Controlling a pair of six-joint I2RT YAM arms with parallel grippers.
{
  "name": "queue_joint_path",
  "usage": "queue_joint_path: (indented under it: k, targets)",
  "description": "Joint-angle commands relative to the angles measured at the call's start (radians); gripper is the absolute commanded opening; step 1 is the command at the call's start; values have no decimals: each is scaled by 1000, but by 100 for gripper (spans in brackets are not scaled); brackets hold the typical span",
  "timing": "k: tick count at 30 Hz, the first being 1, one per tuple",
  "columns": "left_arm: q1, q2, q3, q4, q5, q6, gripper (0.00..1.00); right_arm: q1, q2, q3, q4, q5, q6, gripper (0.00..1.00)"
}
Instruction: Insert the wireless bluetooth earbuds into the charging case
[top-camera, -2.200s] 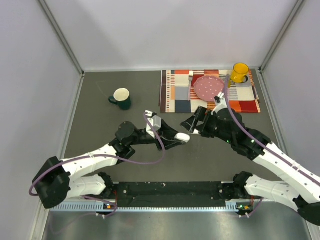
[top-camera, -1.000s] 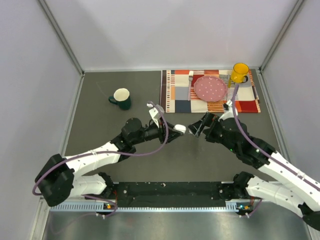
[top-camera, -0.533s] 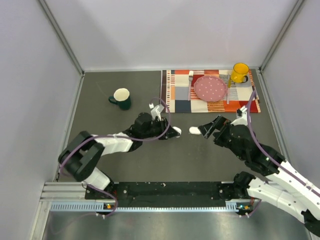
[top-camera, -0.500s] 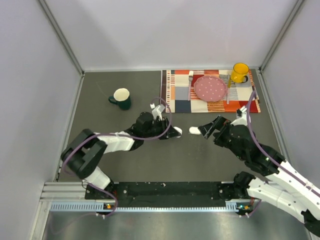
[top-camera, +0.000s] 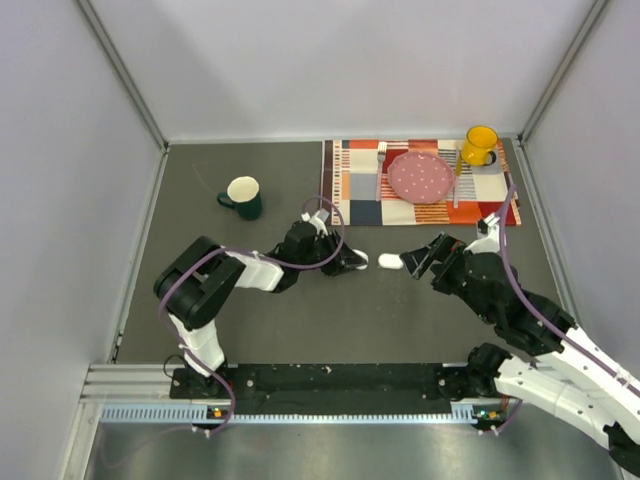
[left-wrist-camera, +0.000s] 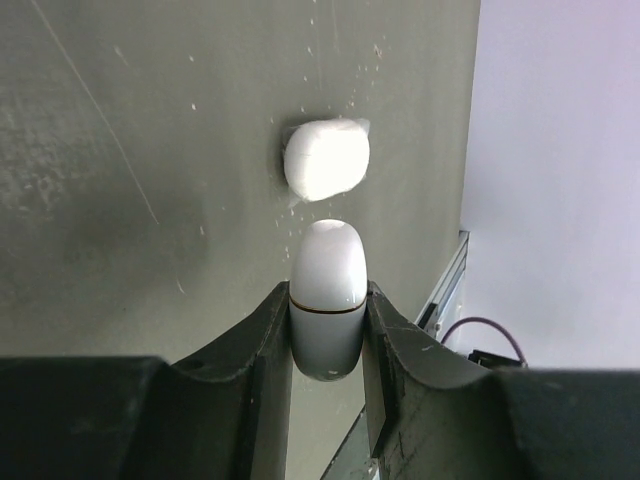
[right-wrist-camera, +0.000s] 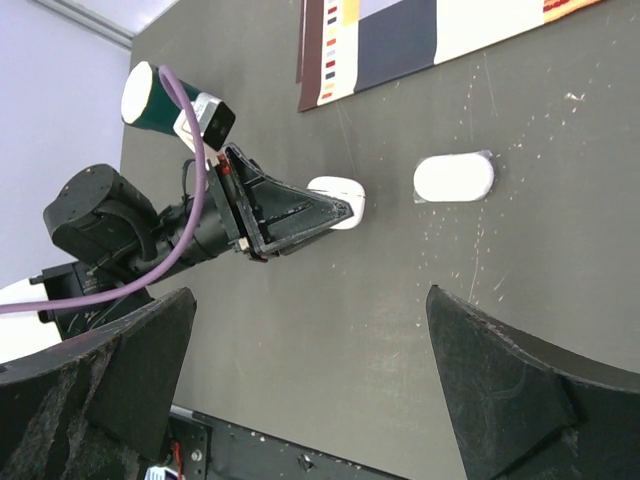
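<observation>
The closed white charging case (left-wrist-camera: 326, 285) will next go down beside the second case, where my left gripper will release it, since the grey table is below.
My left gripper (left-wrist-camera: 327, 300) is shut on a closed white charging case (left-wrist-camera: 326, 285) with a thin seam, and holds it low over the grey table (top-camera: 300, 320). It also shows in the top view (top-camera: 357, 262). A second white rounded case (left-wrist-camera: 326, 160) lies on the table just ahead of it, apart from it, as the top view (top-camera: 390, 261) and the right wrist view (right-wrist-camera: 454, 177) show. My right gripper (right-wrist-camera: 310, 293) is open and empty, just right of that second case in the top view (top-camera: 425, 255). No earbuds are in view.
A dark green mug (top-camera: 243, 196) stands at the back left. A striped placemat (top-camera: 350, 190) at the back right bears a pink plate (top-camera: 418, 177), cutlery and a yellow mug (top-camera: 480, 145). Grey walls close the table's sides.
My left arm has folded and come down low, the case still in its jaws. The second case now lies free on the table, and my right gripper has drawn back to the right.
</observation>
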Motion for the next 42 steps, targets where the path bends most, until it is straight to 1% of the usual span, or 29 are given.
queue_joint_path:
  k: [1, 4, 6, 8, 10, 12, 14, 17, 20, 24, 29, 31, 32, 34, 42]
  targets:
    - [3, 33, 32, 66, -33, -65, 5, -9, -16, 1, 6, 45, -48, 99]
    - [2, 53, 36, 57, -54, -93, 7, -10, -25, 5, 8, 43, -82, 99]
    - [2, 59, 37, 55, -60, -105, 10, -10, -37, 5, 9, 42, -99, 99]
    - [0, 56, 29, 89, -71, -110, 15, -12, -43, 3, 9, 46, -113, 99]
    - [-6, 62, 6, 150, -95, -142, 16, -12, -46, 11, 14, 50, -132, 99]
    - [-6, 84, 19, 144, -85, -156, 16, -15, -40, 29, 15, 50, -166, 99]
    - [-14, 88, 28, 105, -92, -157, 17, -15, -34, 46, 15, 48, -200, 99]
    - [-32, 79, 25, 62, -138, -153, 20, -17, -25, 61, 15, 48, -221, 99]
    - [-40, 78, 43, 22, -140, -131, 24, -17, -20, 63, 14, 42, -220, 99]
    - [-46, 59, 68, -98, -172, -84, 30, -15, -26, 52, 14, 8, -197, 99]
    - [-47, 53, 65, -130, -197, -82, 35, -17, -68, 26, 14, -6, -174, 99]
    - [-49, 53, 69, -152, -206, -79, 41, -17, -80, 21, 12, -7, -177, 99]
    - [-49, 51, 69, -156, -212, -78, 49, -17, -83, 20, 12, -6, -180, 99]
    - [-49, 42, 60, -153, -218, -75, 50, -17, -92, 24, 11, -4, -183, 99]
    - [-51, -16, 39, -241, -258, -30, 52, -17, -88, 34, 9, -9, -179, 99]
